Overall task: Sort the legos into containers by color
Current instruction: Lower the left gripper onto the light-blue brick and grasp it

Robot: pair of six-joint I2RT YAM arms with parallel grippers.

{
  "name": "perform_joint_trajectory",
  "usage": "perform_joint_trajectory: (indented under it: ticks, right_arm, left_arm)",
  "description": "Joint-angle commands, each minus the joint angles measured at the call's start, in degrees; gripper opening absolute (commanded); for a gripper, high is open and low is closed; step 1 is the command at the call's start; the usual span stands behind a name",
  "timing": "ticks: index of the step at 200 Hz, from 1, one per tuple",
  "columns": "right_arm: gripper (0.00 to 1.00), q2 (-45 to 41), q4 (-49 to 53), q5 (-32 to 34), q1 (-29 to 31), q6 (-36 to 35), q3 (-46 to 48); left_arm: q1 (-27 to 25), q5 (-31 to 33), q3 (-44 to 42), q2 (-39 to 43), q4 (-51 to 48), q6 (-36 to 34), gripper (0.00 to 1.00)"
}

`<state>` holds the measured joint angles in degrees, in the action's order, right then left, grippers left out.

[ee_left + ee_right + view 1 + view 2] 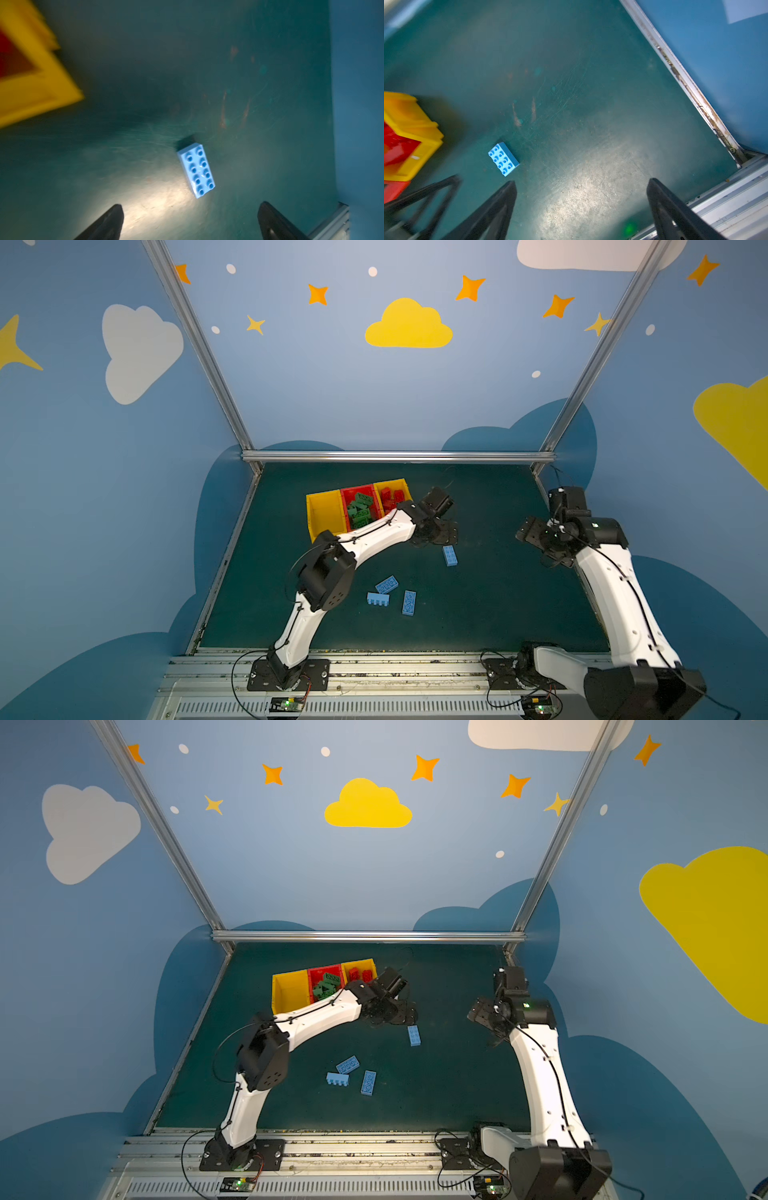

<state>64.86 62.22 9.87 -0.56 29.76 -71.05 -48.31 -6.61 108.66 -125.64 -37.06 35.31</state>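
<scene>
Next I need to lower and turn my left gripper's open fingers to straddle the long sides of the lone light blue brick (450, 556) (196, 170) lying below my gripper, slanted between them.
The containers stand in a row at the mat's back left. The left yellow one (326, 514) shows bare. The red middle one (357, 489) holds green legos (360, 508), and the right yellow one (390, 482) holds red legos (390, 495). Several light blue legos lie on the mat: one (449, 555) just in front of my left gripper (442, 533), three more (387, 584) nearer the front. My left gripper (190, 218) is open and empty above that brick (196, 170). My right gripper (581, 187) hangs open and empty over bare mat at the right.
A metal rail (685, 83) and the blue wall run close beside the right gripper. The left arm's forearm (374, 537) crosses over the front of the bins. In the right wrist view a blue brick (503, 159) lies between the yellow bin (411, 133) and the right gripper.
</scene>
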Motion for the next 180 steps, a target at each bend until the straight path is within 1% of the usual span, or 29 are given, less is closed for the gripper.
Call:
perform_joint_trajectory:
  ticks: [1,50,100,121,150,167,180]
  right_arm:
    - [0.96,-1.40,2.59,-4.53,-2.21,-2.03,2.14]
    - [0.96,-4.54,5.01,-5.74,-3.60,-4.67,2.91]
    - [0.96,-5.37,5.95,-7.25,-3.69,-4.98,3.22]
    - [0.96,-5.46,6.08,-7.36,-3.74,-5.10,3.03]
    - [0.96,-5.61,5.81,-8.69,-3.75,-5.02,3.58]
    - [0.96,-5.89,5.56,-9.16,-3.68,-4.93,3.94]
    - [0.96,-5.97,5.42,-9.66,-3.70,-4.81,4.23]
  left_arm:
    - [-0.37,3.15,6.63,-5.05,-8.81,2.99,1.00]
    - [-2.77,6.72,21.99,-16.17,-18.93,3.00,0.99]
    - [-3.35,7.67,28.44,-22.08,-23.17,3.84,0.90]
    - [-3.93,8.27,28.69,-22.63,-24.29,3.43,0.86]
    - [-4.18,8.06,27.97,-23.22,-25.11,3.33,0.76]
    - [-4.16,8.02,27.65,-23.33,-25.64,2.94,0.66]
    - [-4.19,8.44,27.44,-22.91,-26.02,2.61,0.56]
